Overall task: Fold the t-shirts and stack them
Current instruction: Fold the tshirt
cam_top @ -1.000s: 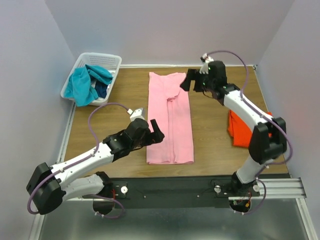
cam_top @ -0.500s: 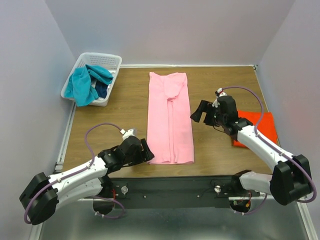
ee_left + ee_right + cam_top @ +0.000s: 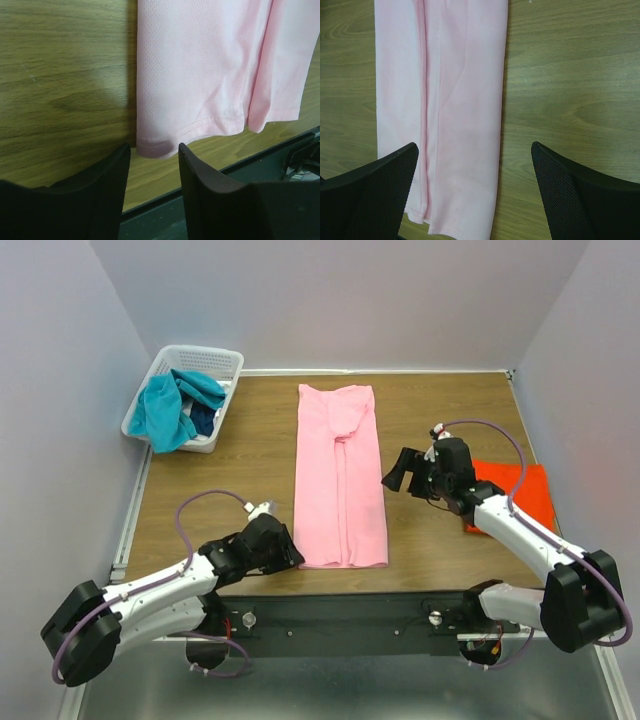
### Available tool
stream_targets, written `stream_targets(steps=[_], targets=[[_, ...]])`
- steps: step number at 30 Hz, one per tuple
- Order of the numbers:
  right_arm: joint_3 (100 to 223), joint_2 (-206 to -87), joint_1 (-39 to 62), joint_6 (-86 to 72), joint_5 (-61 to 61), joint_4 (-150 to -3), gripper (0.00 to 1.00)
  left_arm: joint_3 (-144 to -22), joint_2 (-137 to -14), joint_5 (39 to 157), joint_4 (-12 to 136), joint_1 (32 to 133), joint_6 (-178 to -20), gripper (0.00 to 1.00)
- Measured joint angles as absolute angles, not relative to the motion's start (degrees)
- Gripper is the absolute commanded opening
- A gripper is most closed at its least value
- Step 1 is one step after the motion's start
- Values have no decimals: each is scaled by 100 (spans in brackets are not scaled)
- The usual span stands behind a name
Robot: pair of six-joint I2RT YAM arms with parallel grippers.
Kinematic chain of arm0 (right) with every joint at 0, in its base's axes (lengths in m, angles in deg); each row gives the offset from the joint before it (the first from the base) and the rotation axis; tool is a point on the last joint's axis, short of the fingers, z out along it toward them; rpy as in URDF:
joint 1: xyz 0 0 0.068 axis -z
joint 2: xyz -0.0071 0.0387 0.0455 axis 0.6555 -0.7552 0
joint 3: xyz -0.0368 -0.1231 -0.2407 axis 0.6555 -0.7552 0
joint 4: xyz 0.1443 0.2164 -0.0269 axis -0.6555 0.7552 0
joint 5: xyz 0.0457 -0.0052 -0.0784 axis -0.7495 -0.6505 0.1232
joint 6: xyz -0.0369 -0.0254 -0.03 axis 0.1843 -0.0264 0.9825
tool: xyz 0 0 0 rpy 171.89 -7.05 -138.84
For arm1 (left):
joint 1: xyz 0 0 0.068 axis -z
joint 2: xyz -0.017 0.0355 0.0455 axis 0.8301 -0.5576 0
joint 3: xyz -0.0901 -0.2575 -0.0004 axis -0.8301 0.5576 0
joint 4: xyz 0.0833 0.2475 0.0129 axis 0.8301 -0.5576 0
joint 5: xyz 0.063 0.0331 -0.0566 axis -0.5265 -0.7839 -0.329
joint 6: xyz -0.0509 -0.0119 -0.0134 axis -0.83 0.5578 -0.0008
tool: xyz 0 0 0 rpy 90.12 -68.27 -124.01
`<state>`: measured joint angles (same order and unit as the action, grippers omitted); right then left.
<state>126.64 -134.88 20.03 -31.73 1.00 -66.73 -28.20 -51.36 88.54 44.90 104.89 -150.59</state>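
My right gripper will next move back and down onto the opposite near corner [image 3: 384,563], while my left gripper is already at one near corner of the light pink t-shirt [image 3: 340,475].
The light pink t-shirt [image 3: 340,475] lies flat on the table, folded lengthwise into a long strip. My left gripper [image 3: 290,552] is partly open and closing, low at the shirt's near left corner [image 3: 155,147], its fingertips either side of that corner. My right gripper [image 3: 393,472] is open wide and empty, just right of the shirt's right edge [image 3: 501,100]. The bright orange t-shirt [image 3: 520,495] lies folded at the right, partly hidden by the right arm. Teal and dark blue garments [image 3: 178,405] sit in the basket.
A white laundry basket [image 3: 228,368] stands at the back left corner. The table's near edge [image 3: 225,167] and a black rail lie just in front of the left gripper. Walls close in on the left, back and right.
My left gripper has moved toward the front and down to the pink shirt's near left corner. My right gripper came from the shirt's far end to its right edge a second ago, and now barely shifts.
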Motion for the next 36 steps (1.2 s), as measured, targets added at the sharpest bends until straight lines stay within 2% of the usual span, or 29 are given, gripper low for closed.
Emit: stream_targets(steps=[3, 5, 7, 9, 16, 24, 30, 36], targets=[[12631, -13460, 2003, -3175, 98, -6660, 100, -2809, -5241, 8872, 4569, 10489, -15048, 35], [12616, -13438, 2003, -3175, 98, -6655, 100, -2809, -5357, 8916, 4628, 10486, -15053, 31], [12600, -13412, 2003, -3175, 100, -6634, 100, -2809, -5455, 8966, 4698, 10486, -15053, 19], [12600, -13392, 2003, -3175, 106, -6540, 100, -2809, -5527, 9003, 4726, 10486, -15035, 1], [12476, -13202, 1872, -3204, 200, -6050, 100, -2809, -5589, 9075, 4768, 10486, -15029, 0], [12001, -12776, 737, -3588, 222, -5106, 98, -2809, -5573, 9075, 4765, 10486, -15033, 0], [11293, -12612, 512, -4069, -36, -5001, 89, -2809, -5549, 9075, 4765, 10486, -15035, 0], [11173, -12716, 281, -4408, -329, -5318, 77, -2809, -5516, 9077, 4761, 10489, -15035, 0]])
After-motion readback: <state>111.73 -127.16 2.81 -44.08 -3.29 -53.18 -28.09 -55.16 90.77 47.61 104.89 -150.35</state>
